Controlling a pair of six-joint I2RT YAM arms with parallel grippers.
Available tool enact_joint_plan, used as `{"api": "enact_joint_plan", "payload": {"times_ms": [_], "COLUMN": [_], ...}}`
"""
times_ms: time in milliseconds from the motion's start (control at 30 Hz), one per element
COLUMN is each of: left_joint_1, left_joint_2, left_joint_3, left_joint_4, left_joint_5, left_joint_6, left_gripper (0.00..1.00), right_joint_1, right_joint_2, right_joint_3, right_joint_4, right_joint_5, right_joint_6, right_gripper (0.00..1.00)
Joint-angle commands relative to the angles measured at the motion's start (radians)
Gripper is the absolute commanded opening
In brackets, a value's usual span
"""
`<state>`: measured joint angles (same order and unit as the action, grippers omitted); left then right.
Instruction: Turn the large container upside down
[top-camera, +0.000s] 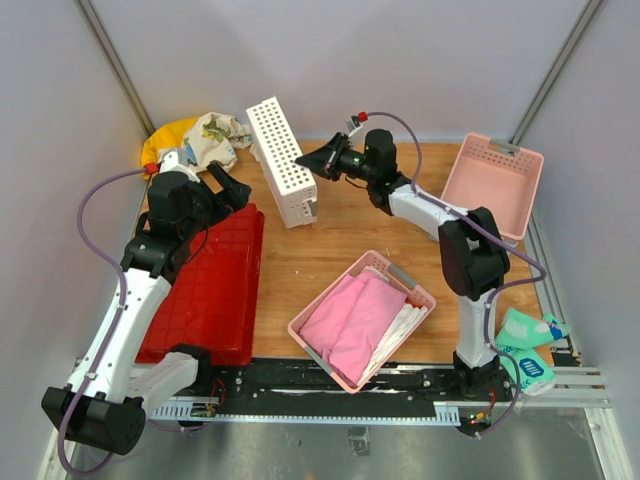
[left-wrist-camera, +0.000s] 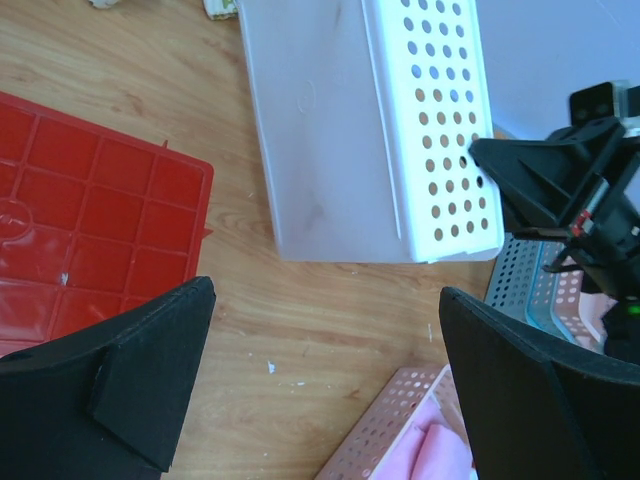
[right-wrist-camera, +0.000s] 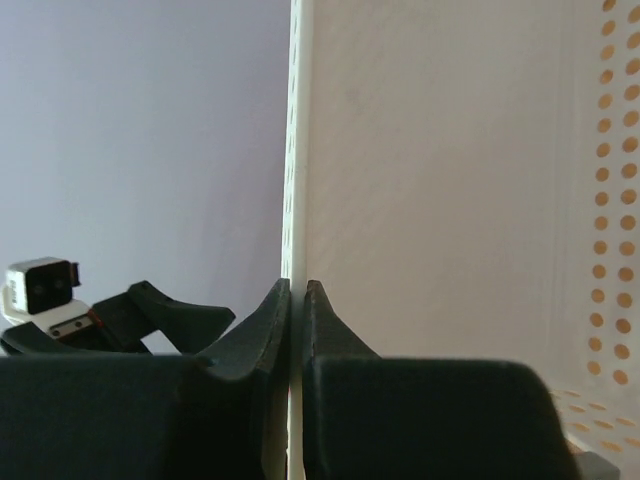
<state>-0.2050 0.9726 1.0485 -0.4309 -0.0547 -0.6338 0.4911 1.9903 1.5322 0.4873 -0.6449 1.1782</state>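
My right gripper comes down next, tipping the white perforated basket's held side (top-camera: 299, 160) (right-wrist-camera: 297, 284) over toward the empty pink basket. The white perforated basket still stands on its long side, hence this move.
The large container, a red bin (top-camera: 215, 290), lies at the left of the table with its square-grid ribbed underside facing up; one corner shows in the left wrist view (left-wrist-camera: 90, 230). My left gripper (top-camera: 232, 190) is open and empty, over the bare wood just beyond the bin's far right corner (left-wrist-camera: 325, 380). My right gripper (top-camera: 305, 160) is shut on the thin wall of a white perforated basket (top-camera: 280, 160), which stands tipped on its long side. The right wrist view shows the jaws (right-wrist-camera: 297, 290) pinching that wall (right-wrist-camera: 440, 180). The basket also shows in the upper middle of the left wrist view (left-wrist-camera: 380, 130).
A pink basket (top-camera: 395, 268) holding pink cloth sits at the front centre, its wall also in the left wrist view (left-wrist-camera: 390, 420). An empty pink basket (top-camera: 492, 182) stands at the back right. A cloth heap (top-camera: 200, 138) lies at the back left. Teal packets (top-camera: 525, 350) lie off the table's right front.
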Motion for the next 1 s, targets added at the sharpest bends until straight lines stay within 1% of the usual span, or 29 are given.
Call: {"api": "enact_joint_plan", "payload": {"times_ms": [0,100,133,167,200,233,300,367,500,600,700,800,867,967], "left_joint_1": [0.007,0.006,0.006,0.006,0.006,0.006,0.006,0.006,0.006,0.006,0.006,0.000,-0.026,-0.109], "left_joint_2": [-0.008,-0.003,0.005,0.010,0.018,0.023,0.030,0.038,0.062,0.086,0.112,0.137,0.156,0.212], "left_joint_3": [-0.003,-0.017,-0.022,-0.022,-0.022,-0.021,-0.023,-0.027,-0.029,-0.026,-0.016,-0.003,0.012,0.062], "left_joint_4": [0.002,0.015,0.023,0.025,0.029,0.029,0.034,0.041,0.060,0.074,0.077,0.080,0.087,0.090], "left_joint_5": [0.019,0.044,0.061,0.073,0.080,0.082,0.089,0.099,0.130,0.154,0.179,0.198,0.187,0.147], "left_joint_6": [-0.003,0.000,0.005,0.007,0.010,0.012,0.017,0.020,0.023,0.030,0.045,0.064,0.084,0.118], "left_gripper": [0.99,0.99,0.99,0.99,0.99,0.99,0.99,0.99,0.99,0.99,0.99,0.99,0.99,0.99], "right_joint_1": [0.010,-0.027,-0.059,-0.072,-0.085,-0.098,-0.125,-0.152,-0.195,-0.206,-0.207,-0.207,-0.206,-0.209], "right_joint_2": [0.056,0.065,0.048,0.038,0.027,0.013,-0.019,-0.062,-0.113,-0.128,-0.150,-0.189,-0.228,-0.292], "right_joint_3": [-0.044,-0.109,-0.157,-0.168,-0.168,-0.159,-0.154,-0.166,-0.172,-0.113,-0.018,0.083,0.121,0.114], "right_joint_4": [0.430,0.423,0.326,0.270,0.171,0.073,-0.109,-0.238,-0.417,-0.564,-0.743,-0.914,-0.980,-1.015], "right_joint_5": [-0.030,-0.031,-0.036,-0.043,-0.052,-0.058,-0.052,-0.019,0.057,0.104,0.203,0.357,0.458,0.609], "right_joint_6": [0.369,0.414,0.381,0.346,0.295,0.239,0.132,0.049,-0.084,-0.214,-0.364,-0.534,-0.627,-0.720], "right_gripper": [0.00,0.01,0.01,0.00,0.01,0.03,0.14,0.28,0.50,0.62,0.70,0.74,0.75,0.76]}}
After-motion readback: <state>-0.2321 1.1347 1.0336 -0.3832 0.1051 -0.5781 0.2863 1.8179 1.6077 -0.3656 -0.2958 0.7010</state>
